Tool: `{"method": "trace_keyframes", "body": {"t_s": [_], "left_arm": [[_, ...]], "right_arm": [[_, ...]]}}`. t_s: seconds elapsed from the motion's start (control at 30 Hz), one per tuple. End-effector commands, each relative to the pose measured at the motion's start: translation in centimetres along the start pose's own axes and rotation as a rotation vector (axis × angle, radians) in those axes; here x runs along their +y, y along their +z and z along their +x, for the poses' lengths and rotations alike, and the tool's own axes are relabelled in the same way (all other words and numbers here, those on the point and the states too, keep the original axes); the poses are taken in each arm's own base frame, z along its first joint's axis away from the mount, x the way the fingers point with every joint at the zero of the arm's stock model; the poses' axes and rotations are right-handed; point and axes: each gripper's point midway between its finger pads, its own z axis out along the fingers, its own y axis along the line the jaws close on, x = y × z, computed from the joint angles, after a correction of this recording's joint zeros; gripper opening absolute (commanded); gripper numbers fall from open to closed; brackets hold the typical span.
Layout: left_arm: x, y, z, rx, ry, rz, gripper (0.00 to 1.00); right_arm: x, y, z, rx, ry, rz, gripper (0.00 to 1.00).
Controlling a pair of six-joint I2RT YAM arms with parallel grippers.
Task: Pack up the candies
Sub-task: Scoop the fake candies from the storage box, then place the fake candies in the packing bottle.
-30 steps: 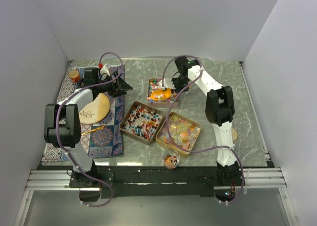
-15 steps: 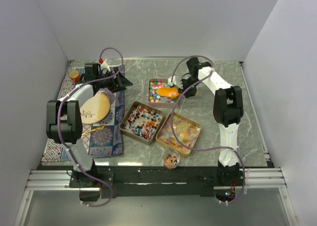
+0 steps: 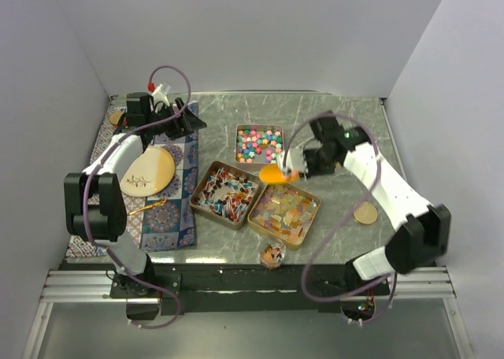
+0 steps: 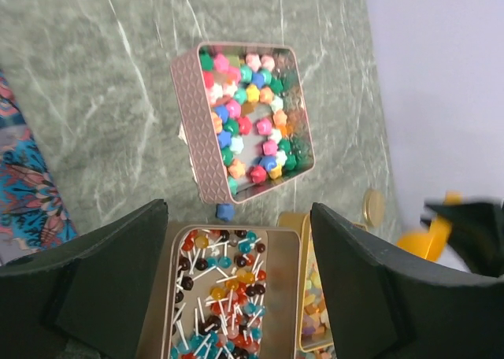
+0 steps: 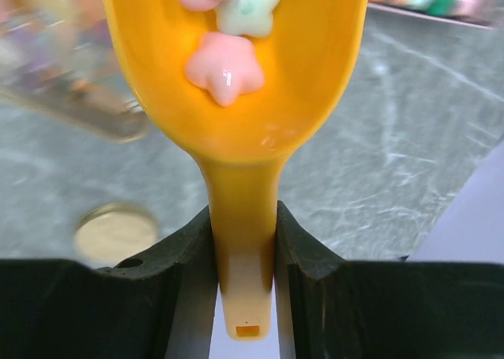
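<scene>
I need to empty the scoop [image 3: 272,173] into the jar with my right gripper next. Then I need to lower it and let it go on the bare tabletop [image 3: 305,131] beside the multicolour tin, since that spot is below.
Three open tins hold the candies: multicolour stars [image 3: 258,142] at the back, red-blue pieces with white sticks [image 3: 227,192], and translucent yellow-pink squares [image 3: 285,211]. My right gripper [image 3: 296,170] is shut on the handle of an orange scoop [image 3: 272,173], held above the gap between the tins. In the right wrist view the scoop [image 5: 236,99] carries a few star-shaped candies [image 5: 224,68]. My left gripper [image 3: 191,123] is open and empty at the back left. Its wrist view shows the multicolour tin [image 4: 197,123], the stick-candy tin [image 4: 220,296] and one loose blue candy [image 4: 225,212] on the table.
A patterned cloth [image 3: 173,209] at the left bears a round cream-coloured plate [image 3: 150,172]. A small jar [image 3: 272,255] stands at the front edge. A round gold lid [image 3: 365,213] lies to the right of the tins and also shows in the right wrist view [image 5: 116,233].
My right arm has lifted the scoop out of the multicolour tin and swung it forward and right with candies in it. My left gripper has shifted slightly toward the back.
</scene>
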Motion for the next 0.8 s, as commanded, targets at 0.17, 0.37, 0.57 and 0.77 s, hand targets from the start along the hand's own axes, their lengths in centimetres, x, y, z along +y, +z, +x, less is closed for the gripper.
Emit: {"method": "trace_keyframes", "body": {"t_s": [0.17,0.37,0.57,0.77], "left_arm": [[-1.6,-3.3,-2.1,-0.112,0.072,-0.069,0.8],[-2.1,-4.4,-1.2,-0.122,0.066,-0.068,0.8],[-2.8,-5.4,-1.0,-0.148,0.073,-0.063,0.8],[-3.4,-6.1,-0.9,-0.173,0.082,-0.054,0.8]], "right_arm": [[7.8,-1.9,-1.2,0.16,-0.106,-0.027,0.0],[9.7,-2.0,-1.5,0.226,-0.17,-0.003,0.0],[11.5,-2.0,-1.1,0.3,-0.239,-0.01,0.0],[12.8,-2.6,-1.1,0.378,-0.276,-0.04,0.0]]}}
